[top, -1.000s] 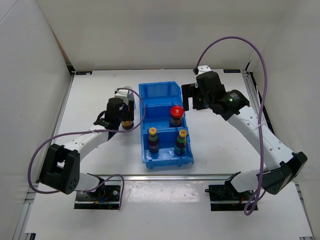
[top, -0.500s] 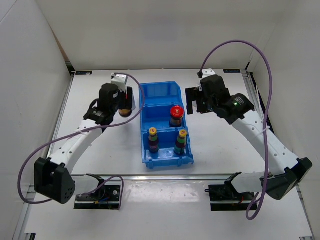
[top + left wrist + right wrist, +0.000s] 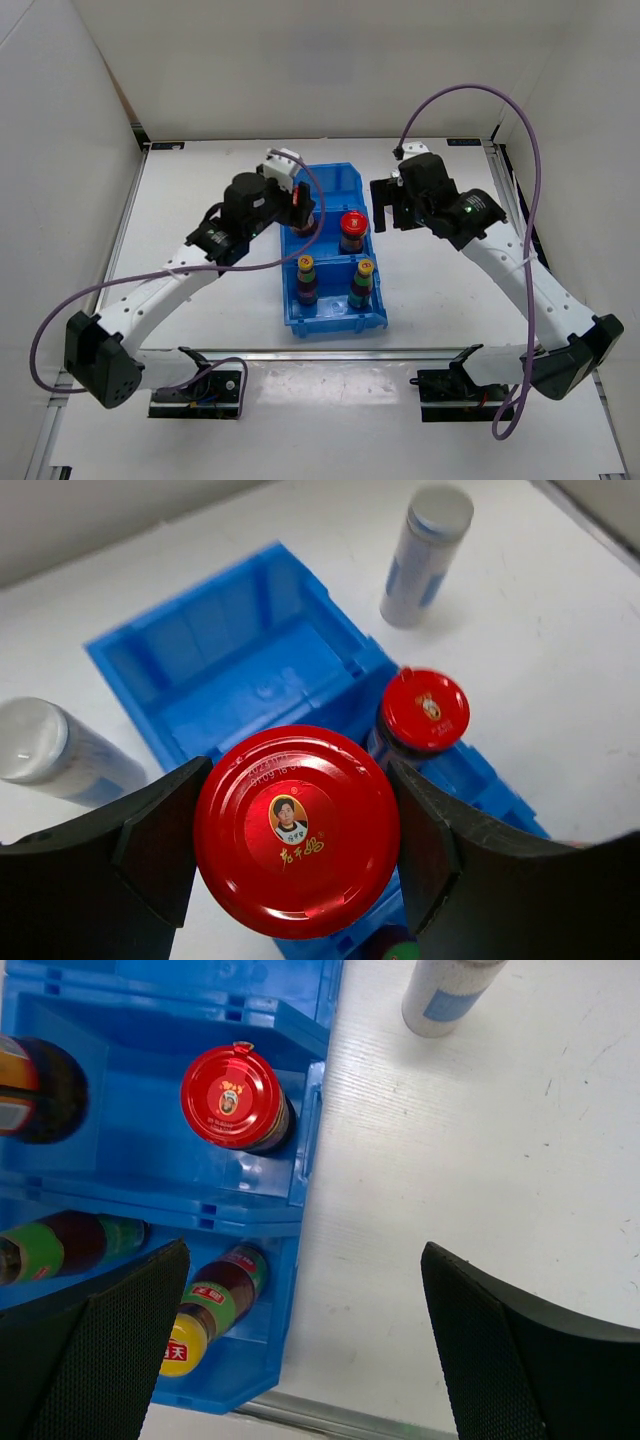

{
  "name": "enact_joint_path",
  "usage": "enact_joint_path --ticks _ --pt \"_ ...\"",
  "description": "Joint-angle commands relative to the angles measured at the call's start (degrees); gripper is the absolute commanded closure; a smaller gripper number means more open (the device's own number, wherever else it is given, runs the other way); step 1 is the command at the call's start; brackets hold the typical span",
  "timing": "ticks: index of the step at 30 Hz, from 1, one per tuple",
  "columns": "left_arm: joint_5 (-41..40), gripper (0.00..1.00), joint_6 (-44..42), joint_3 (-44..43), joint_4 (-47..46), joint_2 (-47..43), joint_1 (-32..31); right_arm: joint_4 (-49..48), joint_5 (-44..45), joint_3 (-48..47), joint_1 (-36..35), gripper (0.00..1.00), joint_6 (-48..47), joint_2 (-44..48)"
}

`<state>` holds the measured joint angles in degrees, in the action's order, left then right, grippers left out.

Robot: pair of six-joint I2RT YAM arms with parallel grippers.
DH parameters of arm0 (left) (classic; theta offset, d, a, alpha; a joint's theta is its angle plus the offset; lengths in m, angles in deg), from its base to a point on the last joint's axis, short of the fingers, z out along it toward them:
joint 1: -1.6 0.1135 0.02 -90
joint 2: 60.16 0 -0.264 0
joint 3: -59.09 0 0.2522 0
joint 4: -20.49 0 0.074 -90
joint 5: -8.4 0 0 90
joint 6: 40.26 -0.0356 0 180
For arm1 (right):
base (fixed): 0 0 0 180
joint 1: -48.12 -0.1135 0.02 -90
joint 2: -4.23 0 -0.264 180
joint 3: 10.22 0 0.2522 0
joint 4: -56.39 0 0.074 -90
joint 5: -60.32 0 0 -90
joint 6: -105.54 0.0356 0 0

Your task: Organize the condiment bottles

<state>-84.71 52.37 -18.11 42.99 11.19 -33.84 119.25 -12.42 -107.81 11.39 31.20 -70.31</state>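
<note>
My left gripper should next lower the bottle it is holding into the free space beside the standing red-capped bottle, until the held bottle rests in the bin's middle section.
My left gripper (image 3: 303, 212) is shut on a squat brown red-capped bottle (image 3: 296, 828) and holds it over the left half of the middle compartment of the blue bin (image 3: 330, 180). The other red-capped bottle (image 3: 351, 228) stands in the right half of that compartment. Two slim yellow-capped bottles (image 3: 307, 275) (image 3: 363, 278) stand in the front compartment. The left wrist view shows one pale silver-topped cylinder (image 3: 425, 540) on the table past the bin and another (image 3: 50, 755) at the left. My right gripper (image 3: 385, 205) is open and empty, above the table right of the bin.
The bin's back compartment (image 3: 215, 630) holds nothing. The right wrist view shows the bin's right wall (image 3: 312, 1110), a pale cylinder (image 3: 448, 990) at the top edge and a metal rail (image 3: 330, 1420) at the table's near edge. White walls enclose the table.
My left arm has carried the red-capped bottle from the table left of the bin rightward, to over the middle compartment. The right gripper shifted slightly to the right and then stayed still.
</note>
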Motion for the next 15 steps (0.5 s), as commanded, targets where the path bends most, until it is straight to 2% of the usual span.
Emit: enact_joint_path --ticks 1,4,9,15 --pt "0.0 0.68 0.3 1.6 -7.4 1.2 -0.4 -1.0 0.6 0.9 0.2 0.00 -0.2 2.1" --pt "0.0 0.68 0.3 4.4 -9.9 2.5 -0.4 -0.4 1.3 1.7 0.2 0.00 -0.2 3.3" --pt "0.0 0.63 1.4 7.0 -12.8 6.7 -0.4 -0.4 1.8 2.4 0.7 0.00 -0.2 4.4" --pt "-0.5 0.42 1.4 9.3 -16.3 9.5 -0.9 0.2 1.8 3.0 0.7 0.00 -0.2 4.9"
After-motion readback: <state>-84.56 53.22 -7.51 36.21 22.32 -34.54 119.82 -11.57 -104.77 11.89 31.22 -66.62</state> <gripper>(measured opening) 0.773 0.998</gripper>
